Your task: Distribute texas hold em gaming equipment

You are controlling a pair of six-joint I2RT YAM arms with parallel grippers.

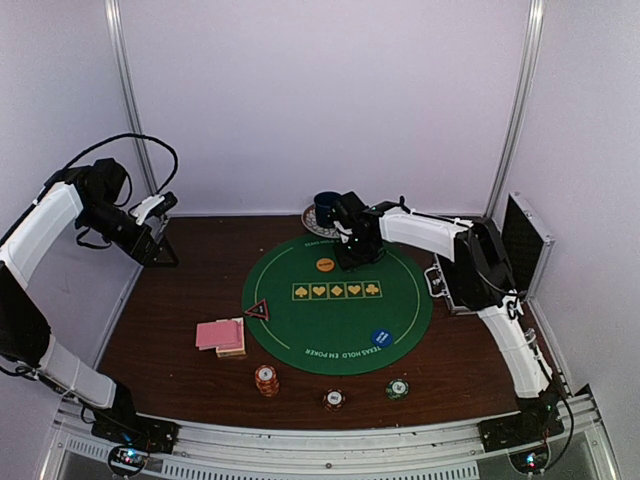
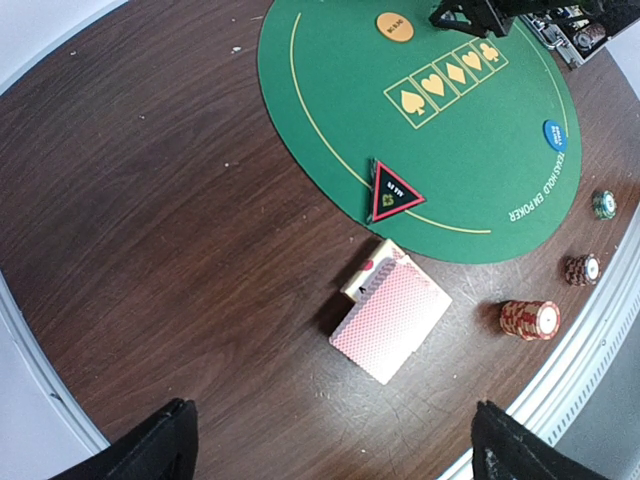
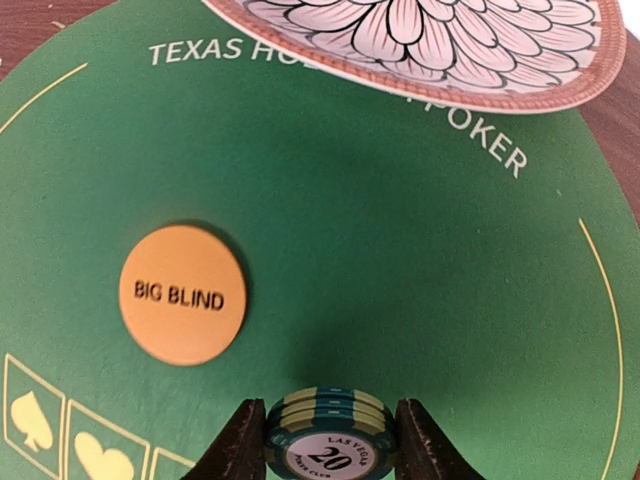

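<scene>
The right gripper comes down next onto the green felt beside the orange "BIG BLIND" disc and releases the chips, because that spot lies empty.
My right gripper (image 3: 331, 452) is shut on a small stack of green edge-striped "20" poker chips (image 3: 328, 420), held just above the back part of the mat beside the orange "BIG BLIND" disc (image 3: 184, 294); it shows in the top view (image 1: 352, 258). My left gripper (image 2: 330, 455) is open and empty, raised over the table's far left (image 1: 160, 225). Pink-backed cards (image 2: 392, 318) lie left of the mat. The black-red triangle marker (image 2: 395, 192) sits on the mat's left edge, the blue disc (image 2: 556, 134) at its near right. Orange (image 2: 530, 319), red (image 2: 582, 269) and green (image 2: 603, 204) chip stacks stand near the front edge.
The round green felt mat (image 1: 300, 330) covers the table's middle. A dark blue cup (image 1: 325, 208) on a patterned saucer (image 3: 430, 40) stands at the mat's back edge, close behind my right gripper. An open metal case (image 1: 525, 245) stands at the right.
</scene>
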